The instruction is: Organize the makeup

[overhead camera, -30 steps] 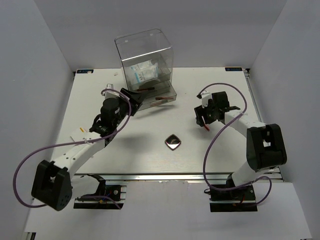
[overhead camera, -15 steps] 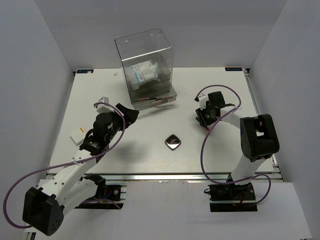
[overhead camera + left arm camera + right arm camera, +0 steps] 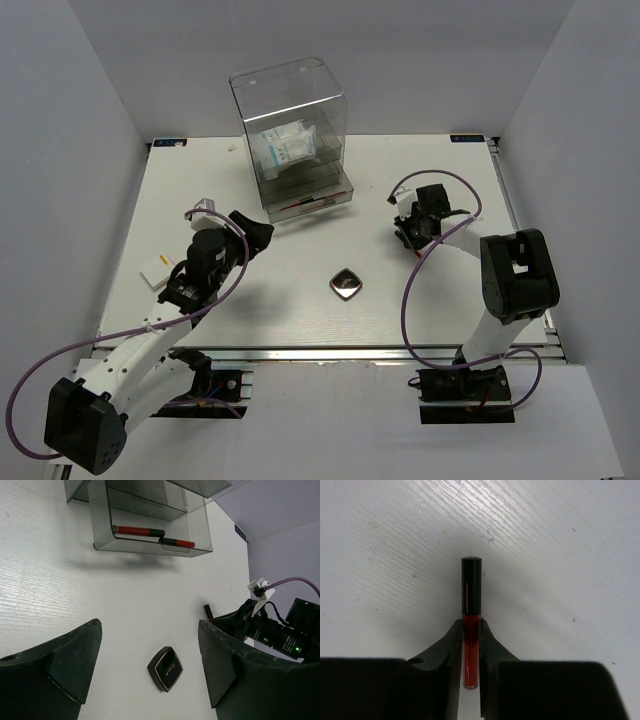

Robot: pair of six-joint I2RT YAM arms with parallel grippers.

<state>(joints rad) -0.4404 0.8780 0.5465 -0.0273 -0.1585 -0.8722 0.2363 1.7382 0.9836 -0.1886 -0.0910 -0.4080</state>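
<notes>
I should next lift my right gripper outward over the level behind the bottom drawer and release the dark-red stick, because that level is to its left in the top view.
A dark-red stick (image 3: 471, 587) with a black cap lies on the white table, and my right gripper (image 3: 471, 625) is shut on its red end; from above this gripper (image 3: 408, 240) sits low at the right. Two more red sticks (image 3: 137, 530) lie in the pulled-out bottom drawer (image 3: 312, 203) of the clear box. White packets (image 3: 288, 148) with blue print sit inside the box. The dark compact (image 3: 347, 284) lies flat mid-table, also below my left gripper (image 3: 149, 625). That gripper (image 3: 252, 232) is open and holds nothing, left of the drawer.
The tall clear acrylic box (image 3: 290, 95) stands at the back centre. A small white piece (image 3: 160, 270) lies near the table's left edge. The right arm's purple cable (image 3: 420, 290) loops over the table's right side.
My right gripper has lowered and shut on the red stick. My left gripper has drawn back from the drawer toward the near left, staying open. The drawer still sits as far out as before.
</notes>
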